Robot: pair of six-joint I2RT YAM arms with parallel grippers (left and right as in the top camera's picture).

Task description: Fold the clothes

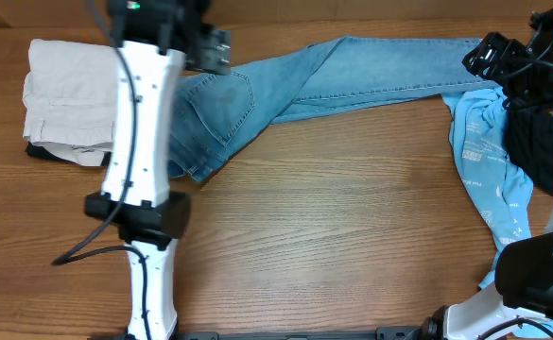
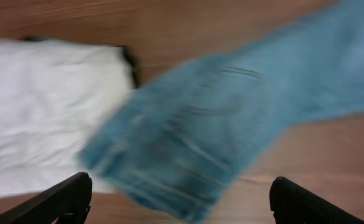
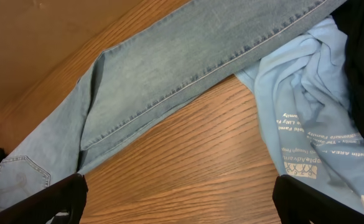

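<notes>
Next, my left gripper moves down and to the right in the overhead view to the waistband's near corner (image 1: pixel 198 177) (image 2: pixel 193 213), since the seat end slants off the legs' line.
The clothes, light blue jeans (image 1: pixel 352 71), lie spread on the wooden table, seat and pockets at the left, legs running to the back right. My left gripper (image 1: pixel 217 52) hovers above the seat end. In the blurred left wrist view its jaws stand wide apart, open (image 2: pixel 182 182), with the jeans (image 2: pixel 200 124) loose below and nothing between the fingers. My right gripper (image 1: pixel 489 59) hangs at the far right over the leg ends. Its jaws are wide open (image 3: pixel 180 183) above bare wood, and the jeans' legs (image 3: pixel 188 56) run past just beyond.
Folded beige trousers (image 1: pixel 68 94) (image 2: pixel 45 106) lie at the back left, next to the jeans. A cyan T-shirt (image 1: pixel 484 161) (image 3: pixel 306 106) with white print and a black garment (image 1: pixel 536 142) lie at the right edge. The arm bases stand at the front.
</notes>
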